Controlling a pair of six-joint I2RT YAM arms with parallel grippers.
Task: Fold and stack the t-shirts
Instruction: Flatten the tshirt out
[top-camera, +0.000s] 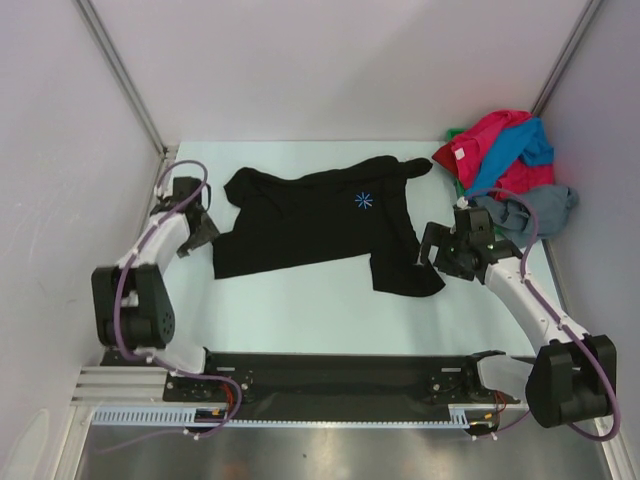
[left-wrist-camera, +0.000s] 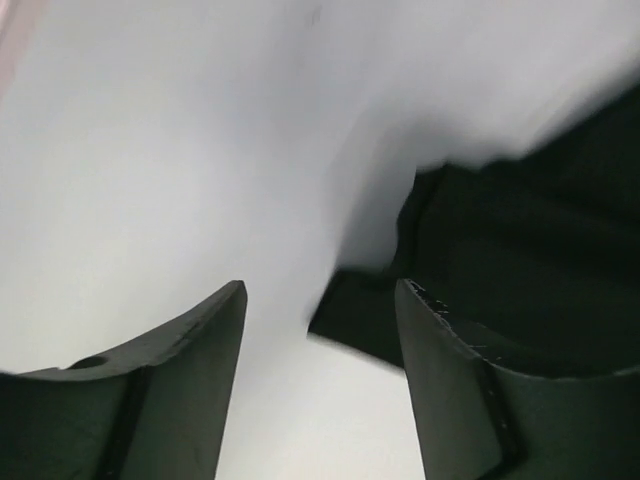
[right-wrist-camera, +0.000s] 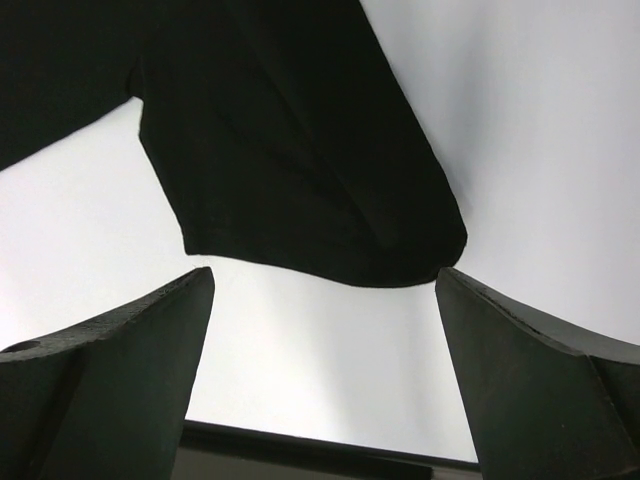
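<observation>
The left gripper moves back, then down and in onto the t-shirt's near hem corner (top-camera: 218, 274) (left-wrist-camera: 322, 319) next, as that corner lies closer to the base than my fingers.
A black t-shirt (top-camera: 310, 222) with a small blue mark lies spread flat mid-table. Its corner shows in the left wrist view (left-wrist-camera: 520, 270) and its sleeve in the right wrist view (right-wrist-camera: 290, 160). My left gripper (top-camera: 200, 232) is open and empty, just left of the shirt's left hem; its fingers (left-wrist-camera: 180, 370) stand apart over bare table. My right gripper (top-camera: 440, 255) is open and empty, just right of the shirt's lower right sleeve. Red-pink (top-camera: 485, 145), bright blue (top-camera: 525, 145) and grey (top-camera: 535, 208) shirts lie heaped at the back right corner.
White walls close the table (top-camera: 300, 310) on the left, back and right. A black rail (top-camera: 330, 375) with the arm bases runs along the near edge. A bit of green cloth (top-camera: 455, 135) shows behind the heap.
</observation>
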